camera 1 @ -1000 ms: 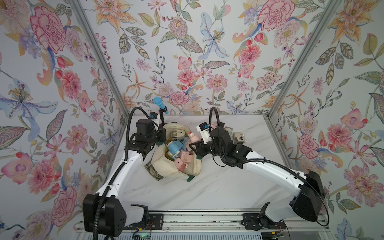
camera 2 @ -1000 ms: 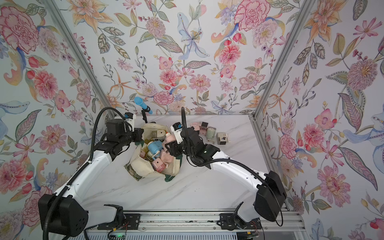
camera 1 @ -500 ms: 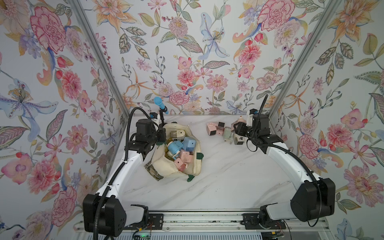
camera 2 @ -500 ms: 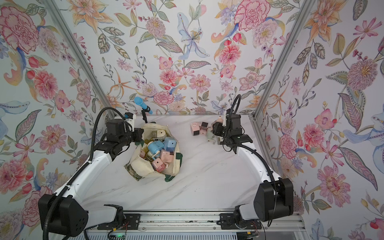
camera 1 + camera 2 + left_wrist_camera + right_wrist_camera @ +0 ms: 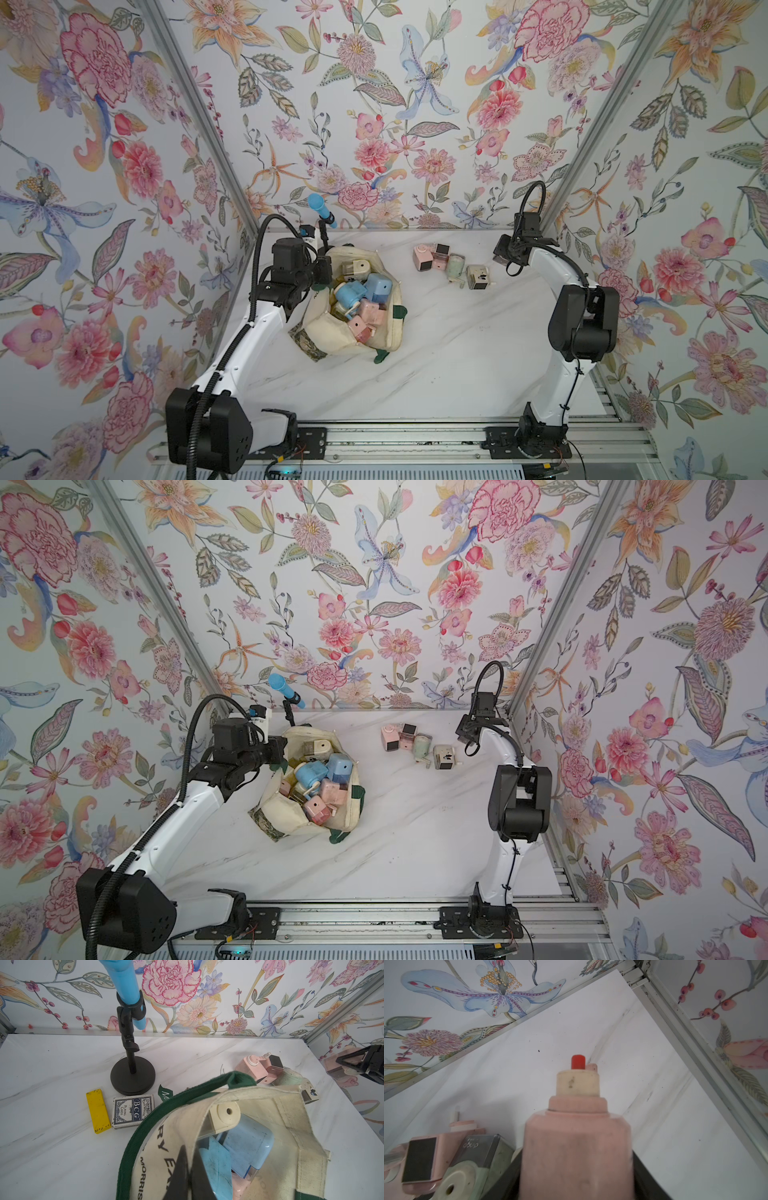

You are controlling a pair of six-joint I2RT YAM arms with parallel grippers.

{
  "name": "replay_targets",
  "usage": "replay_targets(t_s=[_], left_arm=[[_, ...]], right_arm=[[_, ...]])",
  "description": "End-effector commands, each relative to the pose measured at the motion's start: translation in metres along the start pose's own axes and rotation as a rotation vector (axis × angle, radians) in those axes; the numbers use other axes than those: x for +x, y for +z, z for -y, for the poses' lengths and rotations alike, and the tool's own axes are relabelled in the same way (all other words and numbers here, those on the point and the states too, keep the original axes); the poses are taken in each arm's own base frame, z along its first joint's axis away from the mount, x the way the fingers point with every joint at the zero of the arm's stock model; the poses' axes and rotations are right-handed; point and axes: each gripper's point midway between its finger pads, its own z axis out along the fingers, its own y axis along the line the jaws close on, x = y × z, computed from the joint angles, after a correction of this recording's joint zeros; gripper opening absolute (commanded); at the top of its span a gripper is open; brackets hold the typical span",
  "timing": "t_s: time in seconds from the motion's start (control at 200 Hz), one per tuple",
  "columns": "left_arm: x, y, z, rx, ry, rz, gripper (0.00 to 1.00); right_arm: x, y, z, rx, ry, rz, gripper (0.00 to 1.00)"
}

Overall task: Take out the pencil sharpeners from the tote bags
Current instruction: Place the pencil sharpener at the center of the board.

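I will lower my right gripper and release the pink sharpener on the bare tabletop [image 5: 501, 272] right beside the cream sharpener.
The cream tote bag [image 5: 332, 340] with green straps lies open at the left, with several pencil sharpeners in it, blue [image 5: 378, 286] and pink [image 5: 370, 311] on top. My left gripper [image 5: 188, 1174] is shut on the bag's canvas rim [image 5: 182, 1126] and holds it up. Several more sharpeners lie on the table at the back: pink [image 5: 423, 257], green [image 5: 456, 266], cream [image 5: 478, 276]. To their right, near the back right corner, my right gripper [image 5: 576, 1178] is shut on a pink sharpener [image 5: 577, 1136] above the table.
A blue microphone on a black stand [image 5: 133, 1076] stands behind the bag. A flat yellow bar [image 5: 97, 1110] and a card deck [image 5: 133, 1111] lie beside its base. The right wall's metal frame [image 5: 685, 1032] is close to my right gripper.
My right arm has swung from over the bag to the back right, carrying the pink sharpener past the group on the table. The left arm has stayed still on the bag's rim.
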Motion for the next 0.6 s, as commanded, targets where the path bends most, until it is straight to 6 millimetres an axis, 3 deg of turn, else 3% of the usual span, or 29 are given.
replay_targets(t_s=[0.0, 0.125, 0.29, 0.45, 0.595], left_arm=[[-0.035, -0.016, 0.008, 0.01, 0.029, 0.114, 0.0], [-0.036, -0.015, 0.009, 0.014, 0.026, 0.113, 0.0], [-0.035, -0.014, 0.007, 0.01, 0.023, 0.106, 0.0], [-0.035, -0.013, 0.005, 0.005, 0.021, 0.103, 0.0], [-0.035, -0.013, 0.005, 0.006, 0.019, 0.103, 0.0]], right_arm=[[0.004, 0.022, 0.013, 0.09, -0.089, -0.052, 0.45], [0.016, 0.046, 0.013, 0.092, -0.119, -0.103, 0.45], [0.028, 0.063, 0.011, 0.088, -0.136, -0.138, 0.46], [0.035, 0.069, 0.014, 0.108, -0.164, -0.154, 0.51], [0.034, 0.065, 0.011, 0.104, -0.167, -0.159, 0.63]])
